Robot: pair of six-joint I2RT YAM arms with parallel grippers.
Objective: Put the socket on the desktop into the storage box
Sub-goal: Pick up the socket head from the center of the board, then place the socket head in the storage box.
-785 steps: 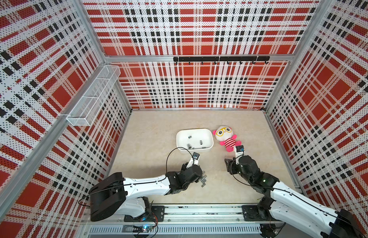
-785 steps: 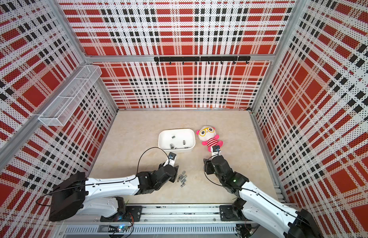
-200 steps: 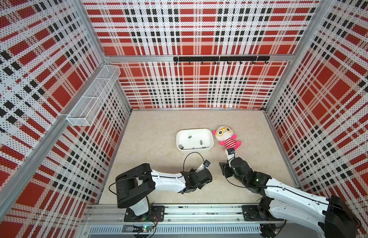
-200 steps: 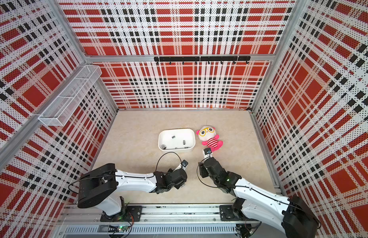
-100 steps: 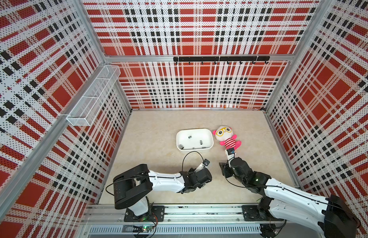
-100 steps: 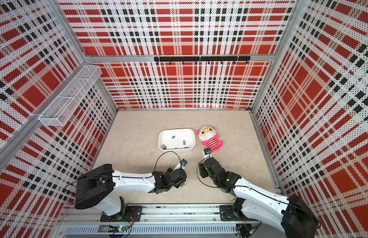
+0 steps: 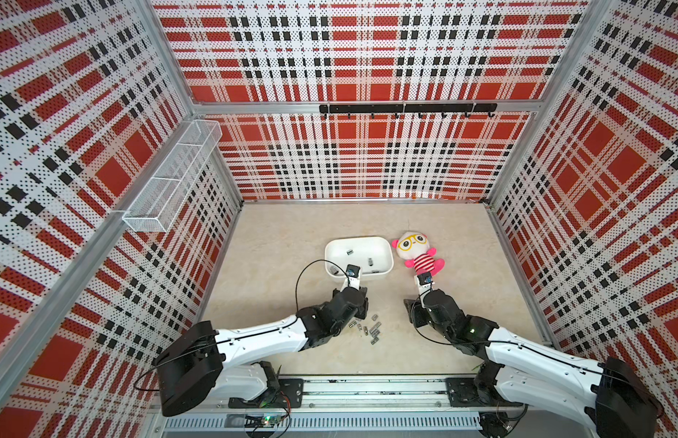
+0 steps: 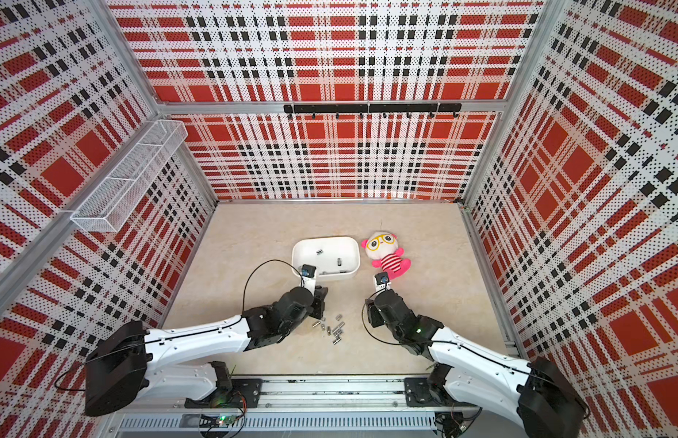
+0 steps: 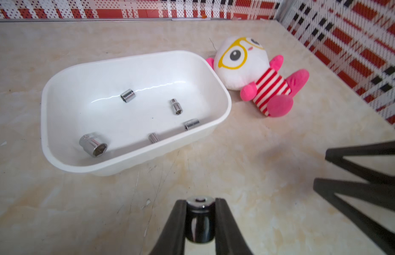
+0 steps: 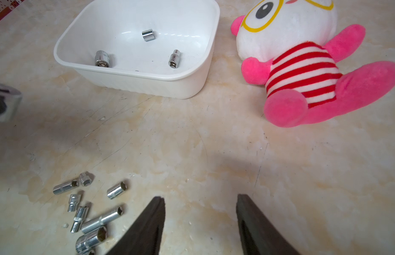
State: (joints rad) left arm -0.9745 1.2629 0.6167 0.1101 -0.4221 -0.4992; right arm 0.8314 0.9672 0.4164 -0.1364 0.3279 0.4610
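The left gripper next moves outward past the box's near side and over the bare middle of its bottom to release the socket, still hanging outside.
The white storage box sits mid-desktop with several chrome sockets inside. My left gripper is shut on a chrome socket, held above bare desktop just short of the box's near wall. In the right wrist view that socket shows blurred at the picture's edge. Several loose sockets lie in a cluster on the desktop between the arms. Beside that cluster my right gripper stands open and low, with nothing between its fingers.
A pink and white plush doll lies against the box's right side. A long wire-mesh basket hangs on the left wall and a black hook rail on the back wall. My right gripper's fingers show in the left wrist view.
My left gripper has left the cluster of loose sockets and moved toward the storage box, carrying a socket. The right arm has moved a little to the left and down.
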